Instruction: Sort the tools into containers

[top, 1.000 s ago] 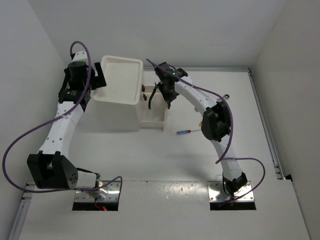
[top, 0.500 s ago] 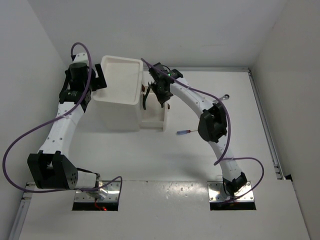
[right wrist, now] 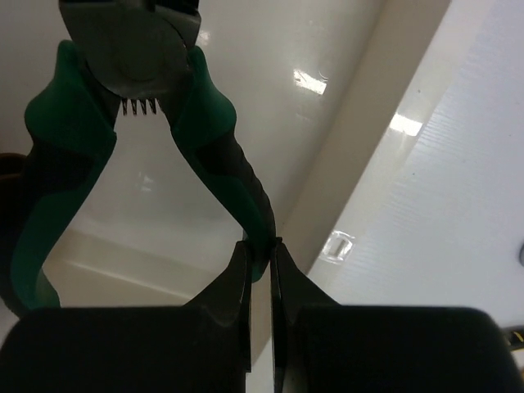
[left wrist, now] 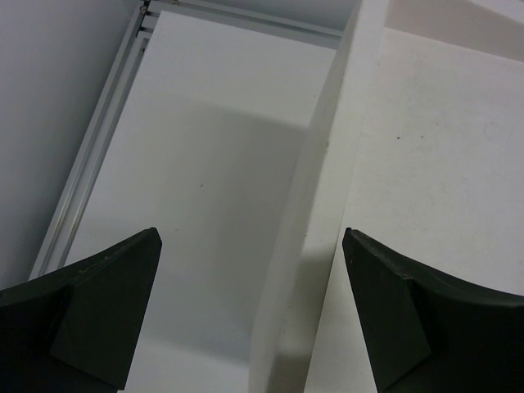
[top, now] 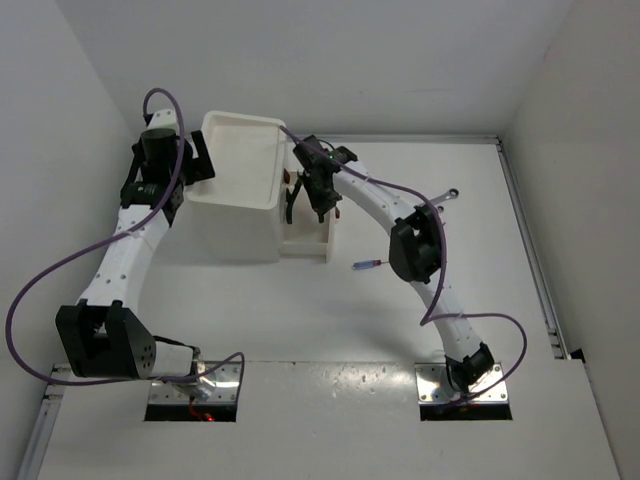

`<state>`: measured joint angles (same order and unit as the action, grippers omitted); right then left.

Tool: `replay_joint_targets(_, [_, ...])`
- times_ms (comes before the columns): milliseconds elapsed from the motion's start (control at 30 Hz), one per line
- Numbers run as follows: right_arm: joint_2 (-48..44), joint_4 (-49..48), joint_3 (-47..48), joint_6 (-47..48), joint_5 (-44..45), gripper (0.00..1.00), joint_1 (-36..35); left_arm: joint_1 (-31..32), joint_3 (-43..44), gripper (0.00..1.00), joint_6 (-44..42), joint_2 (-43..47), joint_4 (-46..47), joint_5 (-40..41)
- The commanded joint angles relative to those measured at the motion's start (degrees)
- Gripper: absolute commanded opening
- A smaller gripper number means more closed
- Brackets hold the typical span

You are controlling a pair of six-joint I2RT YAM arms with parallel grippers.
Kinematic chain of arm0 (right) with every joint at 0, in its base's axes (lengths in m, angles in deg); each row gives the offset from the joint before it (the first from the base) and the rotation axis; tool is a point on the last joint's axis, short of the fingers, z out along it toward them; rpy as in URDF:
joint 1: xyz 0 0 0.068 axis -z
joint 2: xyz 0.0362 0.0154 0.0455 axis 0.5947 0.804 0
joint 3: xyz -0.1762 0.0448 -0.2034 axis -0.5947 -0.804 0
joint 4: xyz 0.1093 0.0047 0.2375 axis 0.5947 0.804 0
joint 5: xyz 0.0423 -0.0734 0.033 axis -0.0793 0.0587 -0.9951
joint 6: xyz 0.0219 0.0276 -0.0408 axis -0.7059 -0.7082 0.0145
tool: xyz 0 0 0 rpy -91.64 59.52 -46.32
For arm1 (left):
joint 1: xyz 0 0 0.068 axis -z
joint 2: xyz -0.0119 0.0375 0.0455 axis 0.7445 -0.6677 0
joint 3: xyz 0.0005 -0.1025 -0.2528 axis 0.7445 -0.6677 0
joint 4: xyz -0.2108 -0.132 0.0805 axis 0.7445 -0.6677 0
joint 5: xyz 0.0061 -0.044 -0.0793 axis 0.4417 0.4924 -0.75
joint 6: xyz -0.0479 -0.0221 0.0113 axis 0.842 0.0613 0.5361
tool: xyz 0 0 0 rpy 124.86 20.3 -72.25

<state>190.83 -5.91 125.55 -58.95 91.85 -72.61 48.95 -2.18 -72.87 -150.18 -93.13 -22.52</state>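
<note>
The robot's right gripper will next stay over the open white drawer and open its fingers to let go of the green-handled pliers, since they already hang above the drawer's bottom.
My right gripper (top: 309, 198) (right wrist: 260, 255) is shut on one handle of the green-handled pliers (top: 291, 206) (right wrist: 209, 123). The pliers hang over the open white drawer (top: 304, 250) (right wrist: 155, 196) of the white cabinet (top: 232, 232). Beside the pliers are two dark red-brown drawer handles (top: 291, 180). My left gripper (top: 199, 160) (left wrist: 250, 237) stands open astride the left rim (left wrist: 321, 196) of the cabinet's tray top, touching nothing. A thin screwdriver (top: 371, 265) with a blue-red handle lies on the table right of the drawer. A silver wrench (top: 450, 192) lies farther right.
White walls close in the table on the left, the back and the right. A metal rail (top: 527, 240) runs along the table's right edge. The right arm's elbow (top: 410, 248) hangs just above the screwdriver.
My right gripper has carried the green-handled pliers leftward, from the drawer's right side to above it, next to the cabinet front. The left arm has not moved.
</note>
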Motion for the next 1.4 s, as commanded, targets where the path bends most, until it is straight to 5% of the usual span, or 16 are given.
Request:
replay_joint_targets(0, [0.88, -2.42, 0.31, -1.64, -0.2, 0.0, -1.76, 0.65, -0.46, 1.0, 0.79, -0.17, 3.18, -0.16])
replay_joint_targets(433, [0.98, -2.42, -0.39, -3.58, 3.23, 0.0, -1.23, 0.65, -0.99, 1.0, 0.79, -1.23, 3.71, 0.37])
replay_joint_targets(467, [0.97, -2.42, -0.39, -3.58, 3.23, 0.06, -1.23, 0.65, -0.99, 1.0, 1.31, -1.23, 3.71, 0.37])
replay_joint_targets(500, [0.28, -2.94, -0.39, -3.58, 2.71, 0.29, -1.23, 0.65, -0.99, 1.0, 1.32, -1.23, 3.71, -0.15])
replay_joint_targets(533, [0.27, -2.94, -0.39, -3.58, 2.7, 0.38, -1.23, 0.65, -0.99, 1.0, 1.32, -1.23, 3.71, -0.16])
replay_joint_targets(633, [-1.83, -2.94, -0.39, -3.58, 1.56, 0.51, -0.71, 0.65, -0.99, 1.0, 1.32, -1.23, 3.71, -0.16])
replay_joint_targets(1000, [-21.41, -9.88, -7.85, -1.48, -11.79, 0.54, 6.84, 1.18, 2.35, 1.0, 0.18, -2.46, 3.18, -3.15])
replay_joint_targets(1133, [-23.72, -8.49, -13.37, 3.88, -16.89, 0.54, 12.89, 1.18, 3.05, 0.87, -0.35, -3.08, 2.66, -4.9])
replay_joint_targets(1367, [-17.94, -5.68, -23.95, 11.08, -35.52, 0.57, 22.85, 1.18, 3.58, 0.39, -0.88, -3.08, 1.6, -5.96])
